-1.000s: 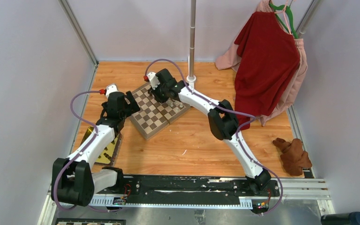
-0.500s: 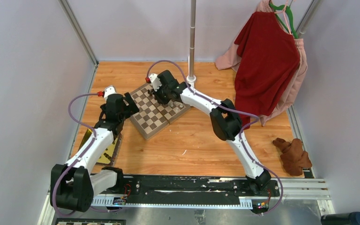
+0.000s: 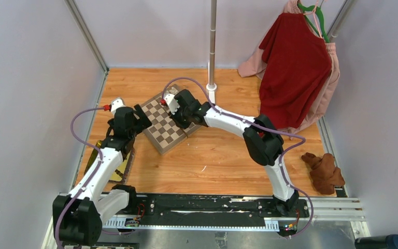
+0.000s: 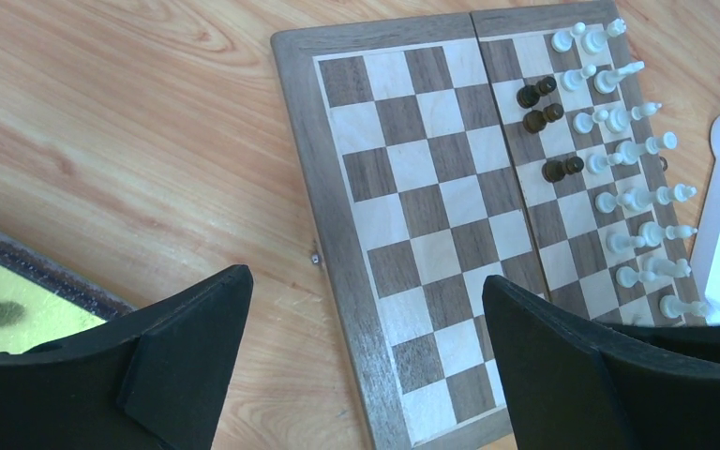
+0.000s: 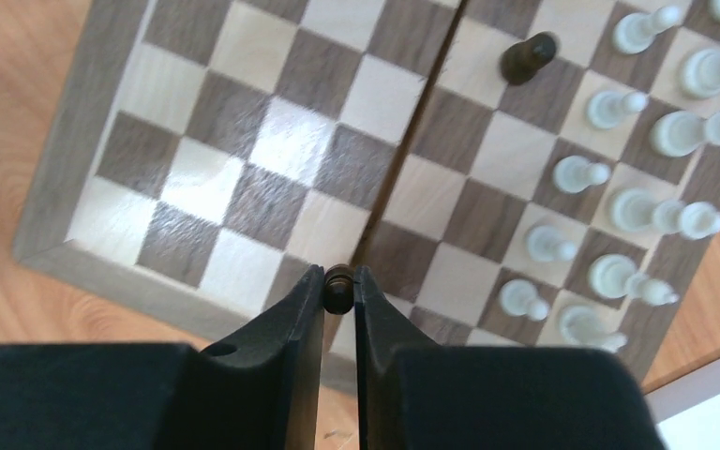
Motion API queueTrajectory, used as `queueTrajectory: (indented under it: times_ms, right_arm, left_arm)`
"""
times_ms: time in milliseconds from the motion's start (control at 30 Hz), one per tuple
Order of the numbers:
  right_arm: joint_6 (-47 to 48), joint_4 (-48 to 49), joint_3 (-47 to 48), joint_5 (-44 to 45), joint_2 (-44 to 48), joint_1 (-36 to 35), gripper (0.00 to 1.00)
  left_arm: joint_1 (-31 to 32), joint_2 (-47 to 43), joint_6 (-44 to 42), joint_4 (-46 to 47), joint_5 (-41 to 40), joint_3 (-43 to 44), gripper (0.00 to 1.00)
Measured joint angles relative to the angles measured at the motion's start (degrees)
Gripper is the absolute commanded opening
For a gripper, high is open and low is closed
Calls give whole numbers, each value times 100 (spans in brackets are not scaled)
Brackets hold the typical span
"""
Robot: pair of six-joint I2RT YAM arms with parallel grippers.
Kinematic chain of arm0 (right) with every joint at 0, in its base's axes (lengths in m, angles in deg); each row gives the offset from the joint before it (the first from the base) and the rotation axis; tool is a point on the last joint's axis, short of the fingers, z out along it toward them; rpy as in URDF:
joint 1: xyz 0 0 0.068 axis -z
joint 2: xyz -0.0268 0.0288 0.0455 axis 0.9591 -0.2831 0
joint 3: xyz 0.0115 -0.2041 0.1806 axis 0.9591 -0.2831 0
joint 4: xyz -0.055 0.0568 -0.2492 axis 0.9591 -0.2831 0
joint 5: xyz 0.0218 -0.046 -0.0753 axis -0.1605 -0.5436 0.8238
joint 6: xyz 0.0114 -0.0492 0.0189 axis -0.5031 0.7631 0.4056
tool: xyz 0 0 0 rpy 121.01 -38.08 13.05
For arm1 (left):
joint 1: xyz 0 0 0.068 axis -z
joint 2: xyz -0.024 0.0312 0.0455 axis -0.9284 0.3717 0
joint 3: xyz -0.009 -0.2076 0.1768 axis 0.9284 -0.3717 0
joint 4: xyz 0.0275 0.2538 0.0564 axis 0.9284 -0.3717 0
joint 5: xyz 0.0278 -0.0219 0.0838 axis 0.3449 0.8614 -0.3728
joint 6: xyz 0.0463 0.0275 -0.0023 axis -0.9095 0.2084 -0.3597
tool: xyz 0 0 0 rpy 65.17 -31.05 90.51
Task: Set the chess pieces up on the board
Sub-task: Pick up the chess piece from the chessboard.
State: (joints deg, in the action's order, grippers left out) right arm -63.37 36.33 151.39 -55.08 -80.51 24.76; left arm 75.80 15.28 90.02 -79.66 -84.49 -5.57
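Note:
My right gripper moves down and to its left in the wrist view next. The empty dark square point(image 5: 180, 243) beside the board's near corner point(image 3: 169, 140) lies that way.
The checkered board point(image 3: 167, 126) lies tilted on the wooden floor; it also shows in the left wrist view point(image 4: 431, 225) and the right wrist view point(image 5: 272, 150). Several cream-white pieces point(image 4: 623, 169) stand in two rows along one side, with three dark brown pieces point(image 4: 536, 92) beside them. My right gripper point(image 5: 338, 281) is shut on a dark brown piece point(image 5: 338, 286) above the board's centre seam, near its edge. One dark piece point(image 5: 528, 56) stands near the white rows. My left gripper point(image 4: 366, 319) is open and empty over the board's corner rim.
A shiny yellow tray point(image 3: 110, 168) with dark pieces lies left of the board, partly under the left arm; its corner shows in the left wrist view point(image 4: 19, 305). A metal pole point(image 3: 212, 46) stands behind the board. Red and pink clothes point(image 3: 295, 67) hang at right; a brown cloth point(image 3: 325, 172) lies on the floor.
My right gripper has drawn back toward the near side over the board with the dark piece. My left arm has shifted a little left and nearer.

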Motion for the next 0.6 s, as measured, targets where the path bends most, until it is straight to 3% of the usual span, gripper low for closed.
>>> queueTrajectory:
  times_ms: [267,600]
  right_arm:
    - [-105,151,-579,90,352,-415,8]
    - [-197,188,-619,175,352,-699,8]
  left_arm:
    - [0,-426,409,-446,-269,-83,100]
    - [0,-717,708,-857,-487,-83,100]
